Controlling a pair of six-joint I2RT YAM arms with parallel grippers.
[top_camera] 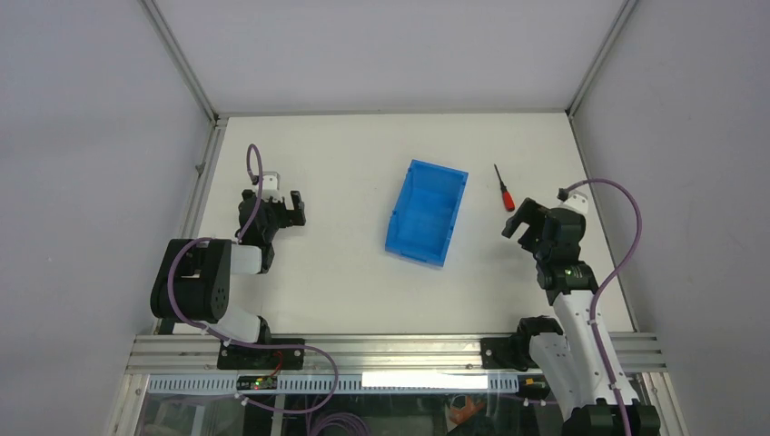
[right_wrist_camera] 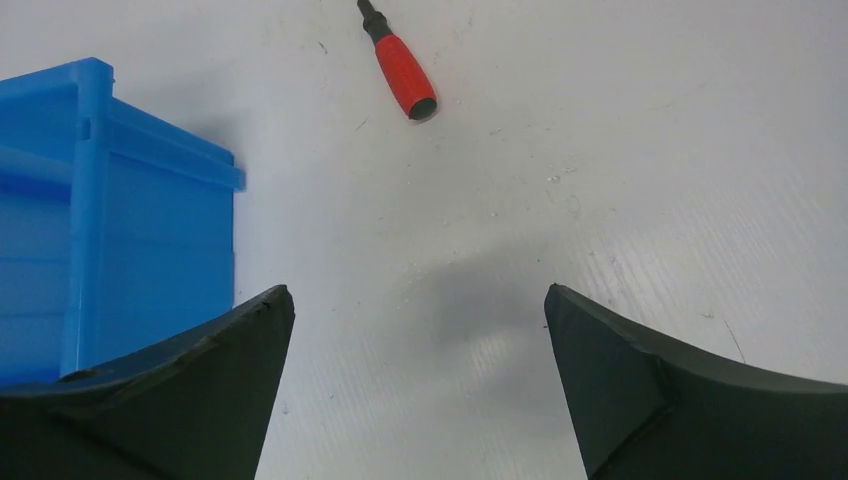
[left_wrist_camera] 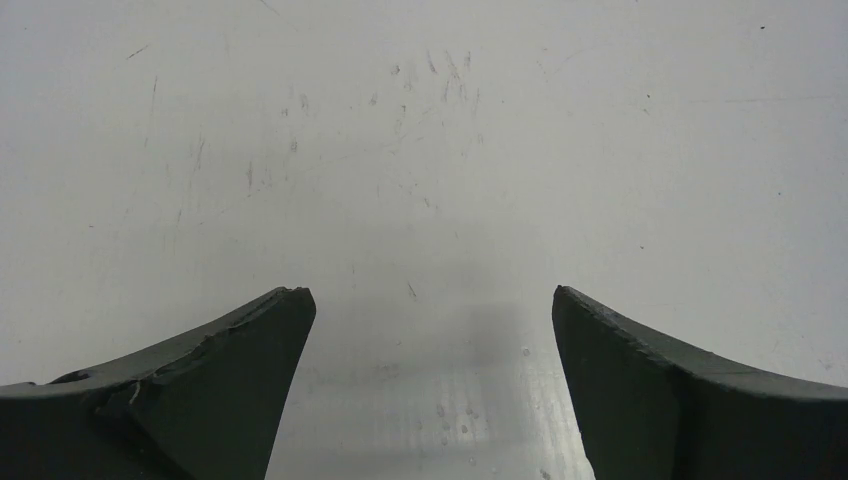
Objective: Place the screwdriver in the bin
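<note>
The red handle (top_camera: 508, 201) (right_wrist_camera: 404, 75) is below my right gripper and outward from it. My right gripper will next move outward, turn to match the slant of the handle and lower its open fingers over the handle.
The screwdriver (top_camera: 504, 190), red handle and thin dark shaft, lies on the white table right of the blue bin (top_camera: 427, 213). My right gripper (top_camera: 522, 221) is open and empty, just short of the handle's near end. In the right wrist view the screwdriver (right_wrist_camera: 402, 71) lies ahead of the open gripper (right_wrist_camera: 418, 300), with the bin's wall (right_wrist_camera: 110, 220) at the left. My left gripper (top_camera: 286, 208) is open and empty at the left of the table, far from both. The left wrist view shows my open gripper (left_wrist_camera: 433, 300) over bare table.
Grey enclosure walls with aluminium posts ring the white table (top_camera: 345, 154). An aluminium rail (top_camera: 390, 350) runs along the near edge where both arm bases are bolted. The bin stands at the table's middle, its lower sloped end towards me.
</note>
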